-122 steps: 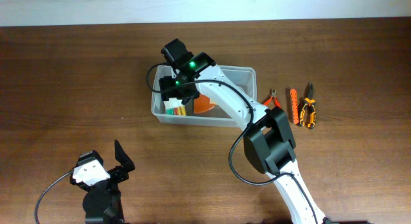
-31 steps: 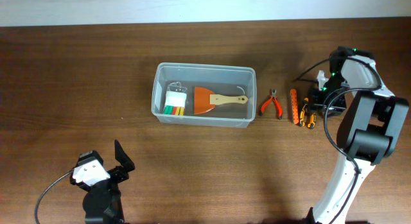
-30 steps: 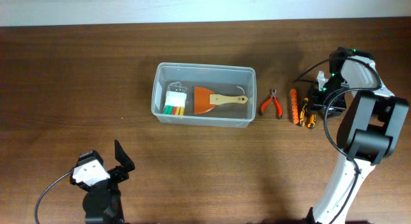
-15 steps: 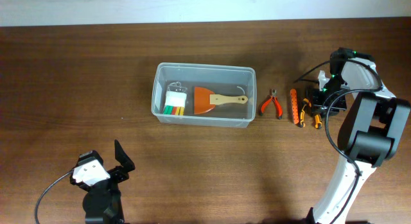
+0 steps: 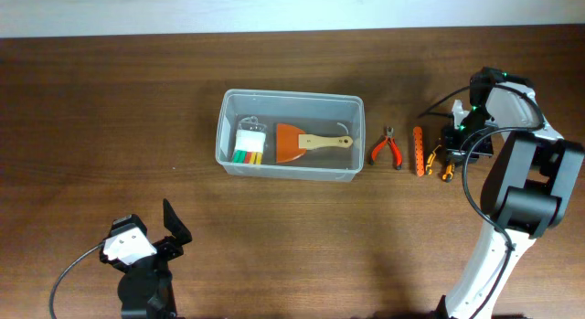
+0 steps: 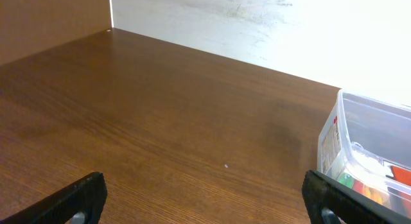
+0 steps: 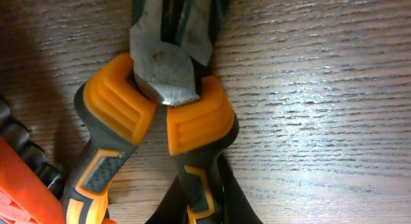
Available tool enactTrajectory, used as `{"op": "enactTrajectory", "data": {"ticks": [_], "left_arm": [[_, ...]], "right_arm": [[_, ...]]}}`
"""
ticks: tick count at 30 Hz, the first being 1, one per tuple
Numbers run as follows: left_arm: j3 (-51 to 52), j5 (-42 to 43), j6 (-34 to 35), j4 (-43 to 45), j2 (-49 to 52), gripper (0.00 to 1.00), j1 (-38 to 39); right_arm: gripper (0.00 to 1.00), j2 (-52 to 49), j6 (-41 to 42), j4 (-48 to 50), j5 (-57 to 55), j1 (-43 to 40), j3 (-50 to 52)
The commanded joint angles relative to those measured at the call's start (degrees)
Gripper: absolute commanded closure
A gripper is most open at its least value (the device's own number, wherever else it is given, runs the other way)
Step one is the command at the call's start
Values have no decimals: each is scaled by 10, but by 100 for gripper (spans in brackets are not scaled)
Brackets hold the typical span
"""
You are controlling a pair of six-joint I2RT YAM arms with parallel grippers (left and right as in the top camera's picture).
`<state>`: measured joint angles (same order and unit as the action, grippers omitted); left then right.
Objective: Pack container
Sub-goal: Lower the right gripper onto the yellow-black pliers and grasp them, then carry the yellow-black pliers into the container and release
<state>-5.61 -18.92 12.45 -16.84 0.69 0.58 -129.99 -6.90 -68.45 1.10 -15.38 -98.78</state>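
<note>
My right gripper lifts and shifts to the left in the overhead view next. It then lowers the pliers over the orange scraper (image 5: 290,143) to release, since the container stands open there.
The container (image 5: 292,97), a clear tub, sits mid-table holding an orange scraper with a wooden handle (image 5: 306,143) and a white pack with coloured tips (image 5: 249,143). Its corner shows in the left wrist view (image 6: 339,131). Orange-and-black pliers (image 5: 445,164) lie at the far right. My right gripper (image 5: 455,147) is down on them. In the right wrist view its dark fingers (image 7: 202,201) press both sides of one handle of the pliers (image 7: 168,70). My left gripper (image 5: 151,229) rests at the front left, open (image 6: 205,205) over bare wood.
Red-handled pliers (image 5: 388,148) and an orange ridged stick tool (image 5: 419,151) lie between the container and the right gripper. The stick tool (image 7: 19,182) is close beside the pliers' other handle. A pale wall runs along the table's far edge (image 6: 257,25).
The right gripper's jaws have closed onto a handle of the orange-and-black pliers, and the pliers shifted slightly to the right. The left arm has not moved.
</note>
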Motion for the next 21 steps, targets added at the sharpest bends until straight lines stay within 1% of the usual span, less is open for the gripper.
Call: {"op": "enactTrajectory", "data": {"ticks": [1, 8, 13, 15, 18, 21], "left_arm": [[3, -4, -5, 1, -4, 1, 2], [3, -4, -5, 1, -4, 1, 2], [3, -4, -5, 1, -4, 1, 2], [3, -4, -5, 1, -4, 1, 2], [3, -4, -5, 1, -4, 1, 2], [3, -4, -5, 1, -4, 1, 2]], "right_arm": [[96, -9, 2, 5, 12, 2, -5], [96, 46, 3, -19, 26, 6, -93], [96, 113, 3, -30, 76, 29, -158], [96, 136, 3, -37, 84, 48, -173], [96, 171, -2, -49, 84, 103, -189], [96, 192, -52, -51, 84, 170, -189]]}}
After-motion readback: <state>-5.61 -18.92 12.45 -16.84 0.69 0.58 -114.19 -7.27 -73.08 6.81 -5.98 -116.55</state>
